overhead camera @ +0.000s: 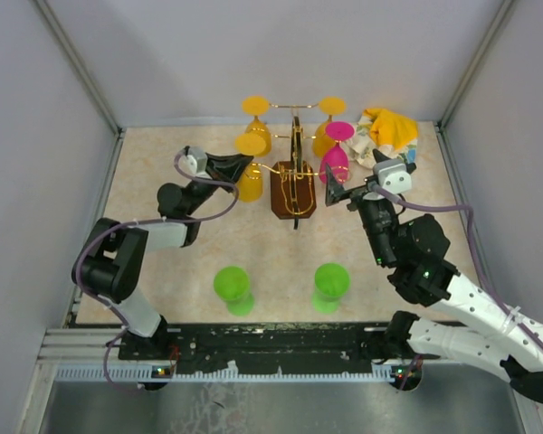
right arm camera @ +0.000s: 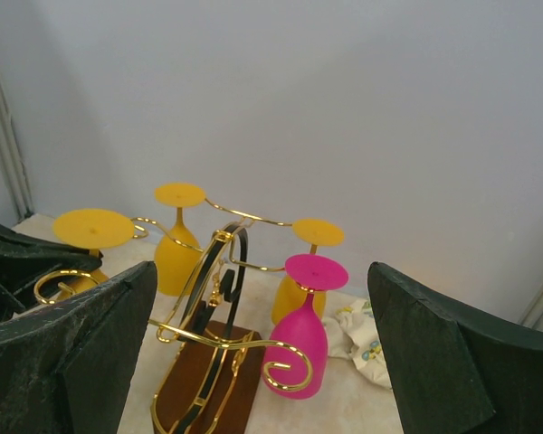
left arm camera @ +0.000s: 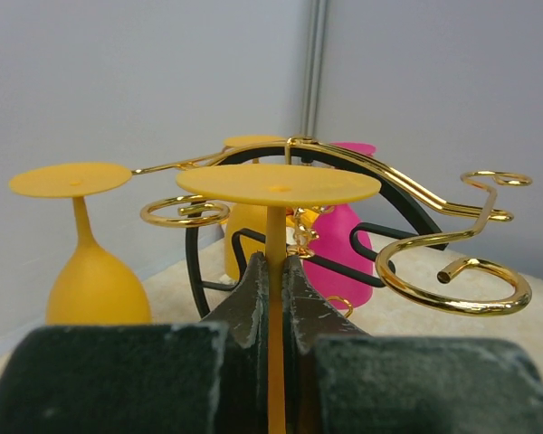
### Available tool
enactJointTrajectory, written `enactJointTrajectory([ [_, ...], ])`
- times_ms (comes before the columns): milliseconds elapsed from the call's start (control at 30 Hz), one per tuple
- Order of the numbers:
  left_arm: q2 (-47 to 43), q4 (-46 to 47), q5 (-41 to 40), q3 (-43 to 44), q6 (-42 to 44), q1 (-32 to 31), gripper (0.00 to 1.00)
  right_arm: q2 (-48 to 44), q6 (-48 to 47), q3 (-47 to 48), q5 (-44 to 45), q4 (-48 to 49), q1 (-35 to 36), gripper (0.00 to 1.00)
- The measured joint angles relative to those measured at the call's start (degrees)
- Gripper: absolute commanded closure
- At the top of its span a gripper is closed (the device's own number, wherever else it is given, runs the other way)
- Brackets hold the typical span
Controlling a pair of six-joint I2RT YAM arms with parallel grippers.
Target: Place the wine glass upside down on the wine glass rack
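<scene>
Next, my left gripper moves outward, guides the held stem into the empty gold curl lying outward of it, and releases the glass.
The wine glass rack stands mid-table: gold wire arms on a brown wooden base. My left gripper is shut on the stem of a yellow wine glass, held upside down with its foot on top, at the rack's left side beside a curled hook. Two more yellow glasses and a pink glass sit upside down at the rack's arms. My right gripper is open and empty, right of the rack, facing it.
Two green wine glasses stand upright on the table near the arm bases. A crumpled yellow and white cloth lies at the back right corner. Grey walls enclose the table on three sides.
</scene>
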Motion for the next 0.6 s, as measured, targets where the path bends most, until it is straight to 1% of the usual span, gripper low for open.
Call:
enactJointTrajectory([
  [300,5.07,0.13,7.76,6.43,-3.32,0.35,1.00,-0.13,-0.20,0.00,0.68,-1.05,-0.13,0.01],
  [600,12.20,1.42,14.51,13.49,-9.81,3.34,1.00,-1.75,-0.17,-0.70,1.53,-1.60,-0.13,0.01],
])
